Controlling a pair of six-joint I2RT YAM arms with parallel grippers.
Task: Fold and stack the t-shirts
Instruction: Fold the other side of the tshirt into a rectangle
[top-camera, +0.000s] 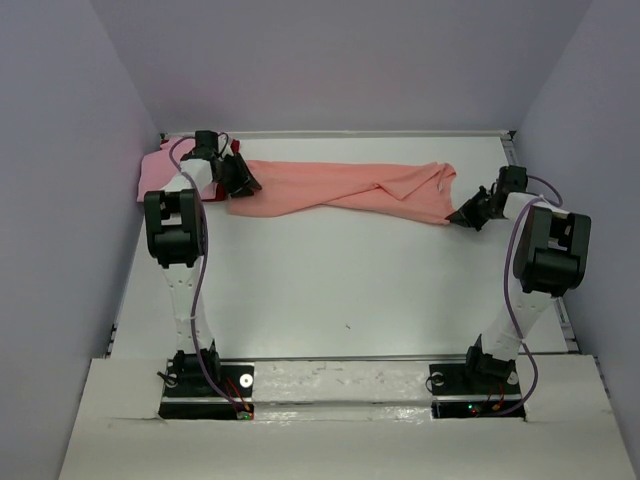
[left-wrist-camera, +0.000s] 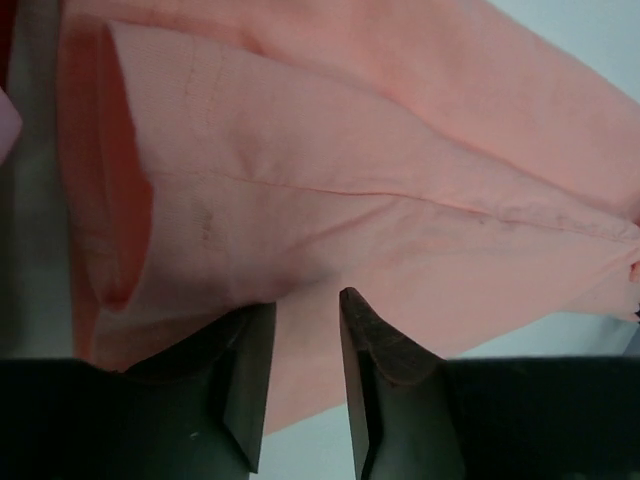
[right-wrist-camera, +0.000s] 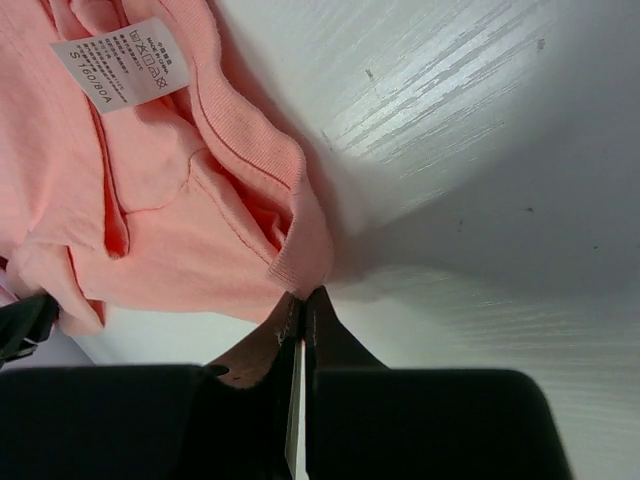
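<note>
The tabletop is bare back toward the base from my right gripper, so my right gripper needs to pull the shirt's ribbed edge back onto that space next and let go of it.
The salmon-orange t-shirt (top-camera: 340, 190) lies stretched in a twisted band across the far part of the table. My left gripper (top-camera: 243, 185) is at its left end. In the left wrist view the jaws stand apart over the flat cloth (left-wrist-camera: 350, 150), so my left gripper (left-wrist-camera: 308, 300) is open. My right gripper (top-camera: 462, 215) is at the shirt's right end. In the right wrist view my right gripper (right-wrist-camera: 303, 293) is shut on a ribbed edge of the shirt (right-wrist-camera: 150, 200), near its white care label (right-wrist-camera: 122, 62). The lighter pink t-shirt (top-camera: 155, 163) lies bunched in the far left corner, with dark red (top-camera: 142, 197) at its edge.
The white table (top-camera: 330, 280) is boxed in by grey walls on the left, right and back. The left arm's elbow (top-camera: 175, 225) and the right arm's elbow (top-camera: 550, 245) stand over the table's sides. A raised rail (top-camera: 340, 362) runs along the near edge.
</note>
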